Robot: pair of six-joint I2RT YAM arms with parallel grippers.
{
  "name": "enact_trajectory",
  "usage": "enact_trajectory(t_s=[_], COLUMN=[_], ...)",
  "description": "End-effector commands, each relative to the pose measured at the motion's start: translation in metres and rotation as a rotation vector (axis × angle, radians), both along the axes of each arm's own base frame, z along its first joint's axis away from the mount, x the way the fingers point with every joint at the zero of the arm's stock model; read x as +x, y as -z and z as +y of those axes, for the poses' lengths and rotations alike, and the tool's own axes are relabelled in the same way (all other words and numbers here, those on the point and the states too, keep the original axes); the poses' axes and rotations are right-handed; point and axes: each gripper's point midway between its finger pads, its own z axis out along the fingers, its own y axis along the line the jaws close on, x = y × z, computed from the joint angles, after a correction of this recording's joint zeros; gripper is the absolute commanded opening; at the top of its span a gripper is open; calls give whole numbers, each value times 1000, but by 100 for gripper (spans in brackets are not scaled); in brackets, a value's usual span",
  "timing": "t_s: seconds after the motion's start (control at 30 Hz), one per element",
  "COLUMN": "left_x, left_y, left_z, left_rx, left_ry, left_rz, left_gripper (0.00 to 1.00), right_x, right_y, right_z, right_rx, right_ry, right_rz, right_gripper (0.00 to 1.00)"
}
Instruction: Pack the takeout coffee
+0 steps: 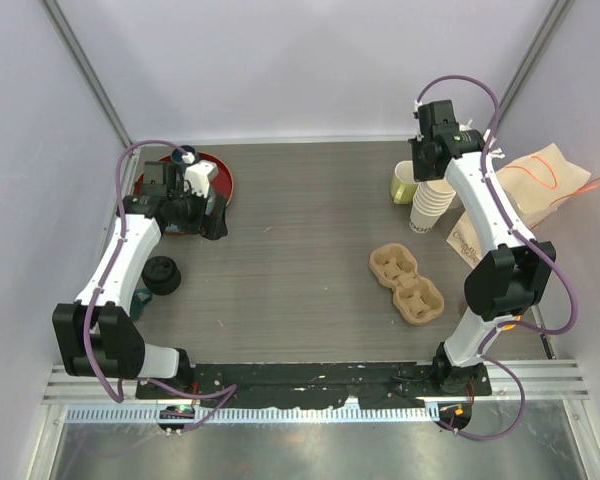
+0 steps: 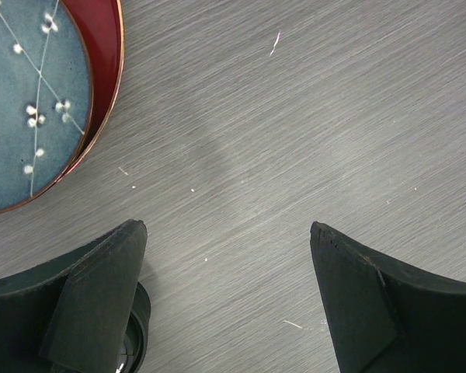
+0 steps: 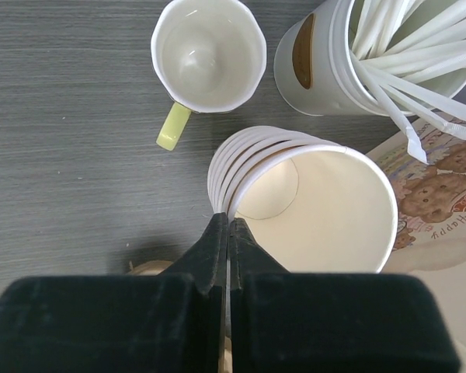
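The tabletop beside the red tray [image 1: 258,238] is bare, so my right gripper needs to rise, shift to the left in the top view and lower to release the top paper cup there.
No lidded cup shows in any view. A stack of bare cream paper cups [image 1: 432,207] stands at the back right. My right gripper [image 1: 429,178] hangs over it. In the right wrist view the right gripper [image 3: 228,224] is shut on the near rim of the top paper cup [image 3: 326,206], which has no lid. A stack of black lids [image 1: 163,273] lies at the left; its edge shows in the left wrist view [image 2: 138,330]. My left gripper [image 1: 206,216] is open and empty over bare table [image 2: 229,229], beside the red tray [image 2: 107,54].
A brown cardboard cup carrier [image 1: 407,284] lies right of centre. A yellow-green mug [image 3: 208,53] and a cup of white straws [image 3: 318,66] stand behind the cup stack. A paper bag [image 1: 540,182] lies at the far right. The red tray holds a blue plate [image 2: 27,101].
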Motion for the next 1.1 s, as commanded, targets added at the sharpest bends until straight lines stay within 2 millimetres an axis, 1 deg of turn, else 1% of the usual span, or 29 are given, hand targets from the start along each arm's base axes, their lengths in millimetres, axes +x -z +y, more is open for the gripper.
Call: enact_trajectory(t_s=[0.0,0.13,0.2,0.23,0.33,0.37,0.43,0.57,0.63,0.67,0.7,0.77,0.8,0.83,0.87,0.9,0.93,0.97,1.0,1.07], left_x=[4,5,5,5,5,5,5,4,4,4,5,5,5,5,5,6,5,6,6,7], left_y=[-11,-12,-13,-13,-13,-14,-14,-14,-15,-15,-16,-16,-17,-17,-17,-17,-17,-17,-17,-17], left_z=[1,0,0,0,-1,-1,-1,0,0,0,0,0,0,-1,-1,-1,0,0,0,1], left_rx=[6,3,-1,2,0,0,0,3,3,5,4,4,4,2,3,4,5,6,5,13], left_ry=[10,14,15,18,20,21,21,24,24,24,25,23,25,26,27,29,30,29,27,20], left_rz=[-39,-42,-45,-45,-47,-49,-49,-50,-54,-56,-57,-58,-60,-60,-61,-61,-61,-59,-56,-53], left_gripper=[91,91,91,91,90,90,91,91,91,90,90,91,90,91,91,91,92,92,92,93], right_x=[-2,-3,-4,-5,-6,-6,-6,-7,-8,-8,-8,-10,-11,-12,-14,-15,-15,-17,-17,-16], right_y=[-29,-40,-45,-52,-63,-66,-69,-69,-78,-83,-99,-117,-134,-143,-151,-162,-169,-175,-184,-193], right_z=[-3,-6,-4,-4,2,1,-2,-7,-7,-8,-10,-6,-3,-1,8,13,18,30,37,58], right_rx=[-26,-59,-88,-108,-138,-146,-160,-193,-214,-223,-237,-260,-264,-273,-274,-272,-273,-281,-274,-254], right_ry=[-11,-16,-36,-35,-65,-62,-60,-54,-54,-52,-39,-52,-56,-75,-106,-126,-145,-192,-218,-297], right_rz=[-56,-66,-72,-87,-108,-114,-117,-104,-118,-131,-167,-205,-248,-266,-284,-313,-333,-348,-374,-420], right_gripper=[1,1,1,1,1,1,1,1,1,1,1,1,1,1,1,1,1,1,1,1])
